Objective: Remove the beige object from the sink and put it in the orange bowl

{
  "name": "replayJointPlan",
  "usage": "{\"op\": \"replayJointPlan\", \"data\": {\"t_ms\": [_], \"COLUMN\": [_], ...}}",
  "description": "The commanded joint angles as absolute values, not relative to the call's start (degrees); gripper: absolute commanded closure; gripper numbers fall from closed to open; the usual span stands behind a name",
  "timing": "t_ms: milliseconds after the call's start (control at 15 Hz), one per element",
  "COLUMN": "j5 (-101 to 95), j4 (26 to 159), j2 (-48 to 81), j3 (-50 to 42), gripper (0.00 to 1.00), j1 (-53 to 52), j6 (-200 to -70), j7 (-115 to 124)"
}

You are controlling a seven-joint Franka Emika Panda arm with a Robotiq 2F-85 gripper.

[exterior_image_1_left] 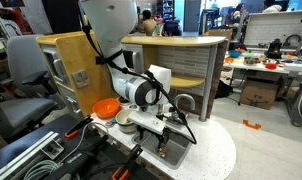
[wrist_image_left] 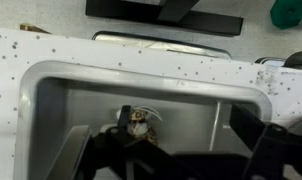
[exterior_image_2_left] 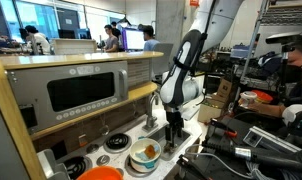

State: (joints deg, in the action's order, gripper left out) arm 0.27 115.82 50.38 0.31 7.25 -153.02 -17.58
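The gripper shifts to the left in the wrist view next while lowering to straddle the beige object (wrist_image_left: 141,126), since that lies below it and nearer one finger.
In the wrist view a small beige-and-brown object (wrist_image_left: 139,122) lies on the floor of the grey sink (wrist_image_left: 51,80). My gripper (wrist_image_left: 181,152) is open. Its dark fingers hang inside the basin, one just beside the object and one far to the right, and neither touches it. In both exterior views the gripper (exterior_image_1_left: 163,133) (exterior_image_2_left: 173,130) points straight down into the toy kitchen's sink, and the beige object is visible there. The orange bowl (exterior_image_1_left: 107,107) (exterior_image_2_left: 103,173) sits on the counter beyond the stove side, away from the sink.
A light pot (exterior_image_1_left: 124,120) with contents (exterior_image_2_left: 144,153) stands between the sink and the orange bowl. Stove burners (exterior_image_2_left: 118,141) lie beside it. A green object (wrist_image_left: 291,12) sits past the sink rim. A wooden microwave cabinet (exterior_image_2_left: 71,90) backs the counter.
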Motion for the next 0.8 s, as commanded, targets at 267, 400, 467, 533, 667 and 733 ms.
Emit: {"op": "replayJointPlan", "data": {"t_ms": [267, 400, 467, 533, 667, 733], "j5": [-1.3, -1.7, -1.9, -2.2, -2.4, -2.4], "j4": [107.3, 106.1, 105.5, 104.9, 103.8, 103.2], "j2": [57.3, 58.6, 59.2, 59.8, 60.9, 61.4], "j3": [0.5, 0.0, -0.1, -0.1, -0.2, -0.2], "gripper": [0.00, 0.00, 0.00, 0.00, 0.00, 0.00], "j1": [8.3, 7.7, 7.5, 7.5, 7.5, 7.5], "j6": [-153.5, -153.6, -153.7, -153.5, -153.2, -153.1], "j7": [-16.4, -16.1, -15.9, -15.7, -15.3, -15.2]}}
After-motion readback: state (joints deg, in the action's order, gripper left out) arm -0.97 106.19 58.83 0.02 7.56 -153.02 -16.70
